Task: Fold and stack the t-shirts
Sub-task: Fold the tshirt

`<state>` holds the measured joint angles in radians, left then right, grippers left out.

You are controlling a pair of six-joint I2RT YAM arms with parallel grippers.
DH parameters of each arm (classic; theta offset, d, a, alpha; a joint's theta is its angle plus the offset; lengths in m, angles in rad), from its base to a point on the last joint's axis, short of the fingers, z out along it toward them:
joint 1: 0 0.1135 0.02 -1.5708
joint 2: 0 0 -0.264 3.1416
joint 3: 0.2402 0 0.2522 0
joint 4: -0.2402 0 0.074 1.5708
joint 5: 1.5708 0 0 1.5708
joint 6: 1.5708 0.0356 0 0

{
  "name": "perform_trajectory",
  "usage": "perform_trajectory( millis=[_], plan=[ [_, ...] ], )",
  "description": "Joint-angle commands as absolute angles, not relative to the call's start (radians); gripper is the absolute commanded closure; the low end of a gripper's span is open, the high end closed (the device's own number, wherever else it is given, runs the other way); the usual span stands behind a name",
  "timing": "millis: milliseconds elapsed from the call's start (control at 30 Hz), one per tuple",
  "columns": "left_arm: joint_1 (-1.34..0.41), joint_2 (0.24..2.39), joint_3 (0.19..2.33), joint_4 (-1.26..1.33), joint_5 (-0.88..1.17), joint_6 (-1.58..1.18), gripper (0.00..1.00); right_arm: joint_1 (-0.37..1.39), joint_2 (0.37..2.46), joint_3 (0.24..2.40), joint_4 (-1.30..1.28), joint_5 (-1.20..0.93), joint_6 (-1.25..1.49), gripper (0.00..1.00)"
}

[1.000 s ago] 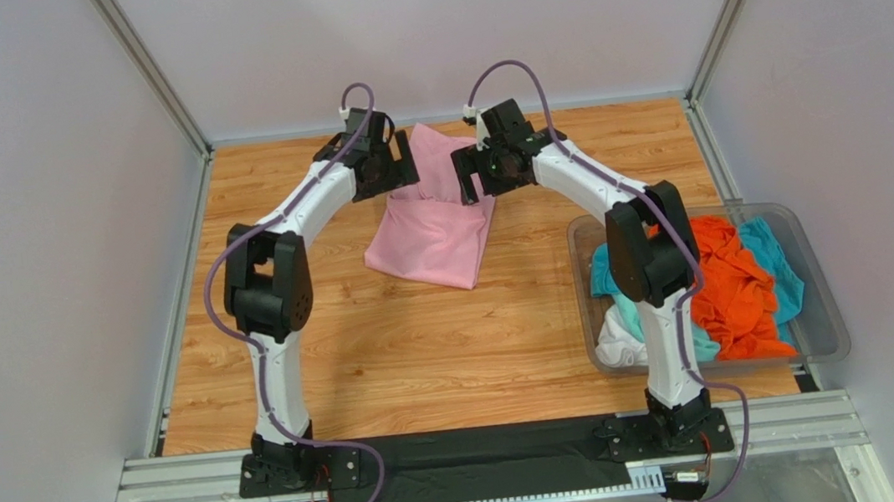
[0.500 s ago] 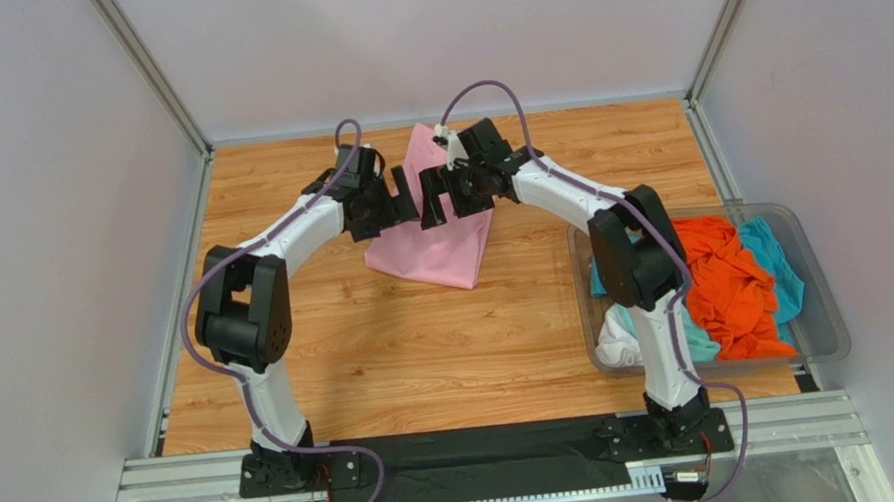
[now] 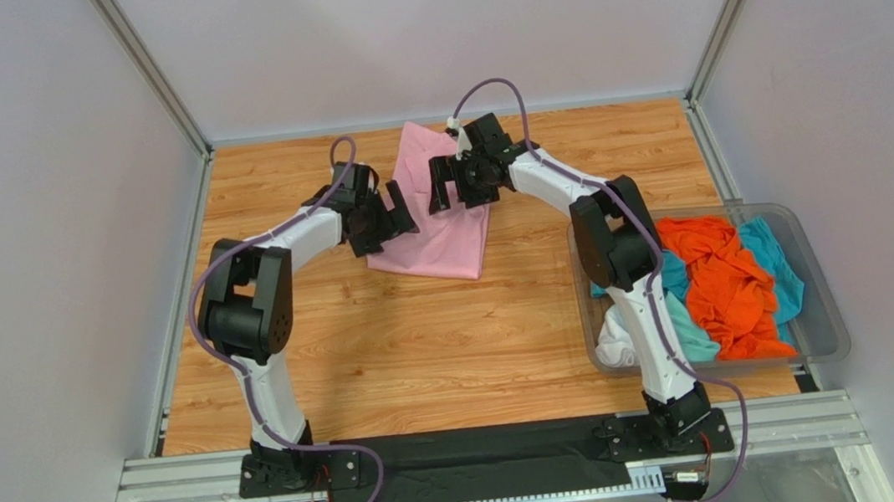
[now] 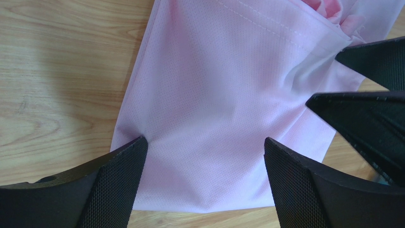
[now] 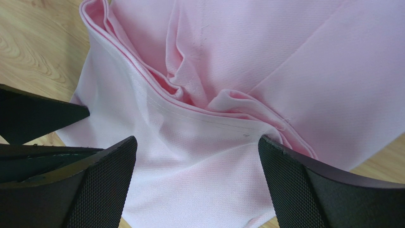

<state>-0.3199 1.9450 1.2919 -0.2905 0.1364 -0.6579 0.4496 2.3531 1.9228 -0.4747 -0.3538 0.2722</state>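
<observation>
My left gripper's spread fingers straddle flat cloth beyond the t-shirt's near corner [image 3: 373, 263]. The gripper needs to move back, to the left in the top view, onto that corner.
The light pink t-shirt [image 3: 436, 217] lies folded on the wooden table at the back middle. My left gripper [image 3: 396, 223] is open right over its left edge; in the left wrist view the pink cloth [image 4: 218, 109] fills the space between the spread fingers. My right gripper [image 3: 448, 188] is open over the shirt's upper part; in the right wrist view the bunched folds and hem [image 5: 214, 109] lie between the spread fingers. Neither gripper holds cloth. The orange t-shirt [image 3: 721, 283], teal shirts [image 3: 771, 255] and the white one [image 3: 616, 335] lie in the bin.
The clear plastic bin [image 3: 823, 334] stands at the right edge of the table [image 3: 425, 342]. Grey walls close in the back and both sides. A black strip and metal rail run along the near edge by the arm bases.
Both grippers moved over the shirt, the left one toward the front and slightly left, the right one to the left. The pink shirt, already lying on the table one second ago, has hardly changed.
</observation>
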Motion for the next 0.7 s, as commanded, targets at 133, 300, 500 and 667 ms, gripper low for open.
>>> perform_trajectory(
  millis=[133,300,500,667],
  plan=[
    [-0.316,1.911,1.152,-0.288,0.181,-0.683,0.00,0.448,2.306,1.781,-0.420,-0.385,0.308,0.00],
    [-0.316,1.797,1.031,-0.276,0.206,-0.710,0.00,0.482,2.180,1.585,-0.345,-0.376,0.339,0.00],
    [-0.339,1.494,0.740,-0.308,0.155,-0.733,0.00,0.589,1.920,1.253,-0.293,-0.270,0.364,0.00],
    [-0.368,1.300,0.614,-0.368,0.127,-0.782,0.00,0.693,1.755,1.171,-0.327,-0.207,0.333,0.00]
  ],
)
